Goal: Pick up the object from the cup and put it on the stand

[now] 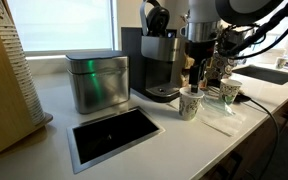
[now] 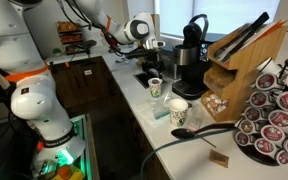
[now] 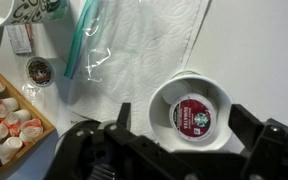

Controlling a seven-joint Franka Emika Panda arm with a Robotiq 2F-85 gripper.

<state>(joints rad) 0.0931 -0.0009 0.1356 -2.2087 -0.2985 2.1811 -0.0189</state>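
Note:
The round coffee pod lies below my gripper, whose fingers stand wider than the cup's opening. My gripper will narrow them and lower them onto the coffee pod's red lid [image 3: 192,117].
The small white paper cup [image 3: 220,98] stands on a paper towel, with a red-lidded coffee pod [image 3: 189,113] lying in it. My gripper [image 3: 184,120] is open, right above the cup, with one dark finger on each side of it and touching nothing. In both exterior views the gripper [image 1: 196,80] [image 2: 149,68] hangs over this cup [image 1: 190,104] [image 2: 155,88], beside the coffee machine. The stand [image 2: 272,115], a dark rack filled with round pods, is at the near right of an exterior view.
The greenish patterned cup [image 1: 229,92] [image 2: 179,113] stands nearby. A black coffee machine [image 1: 159,62] and a metal canister [image 1: 96,82] are on the counter. A wooden tray of creamers [image 3: 9,128], a loose pod [image 3: 39,70] and a plastic bag [image 3: 81,40] lie beside the towel. A wooden utensil block [image 2: 234,65] stands near the stand.

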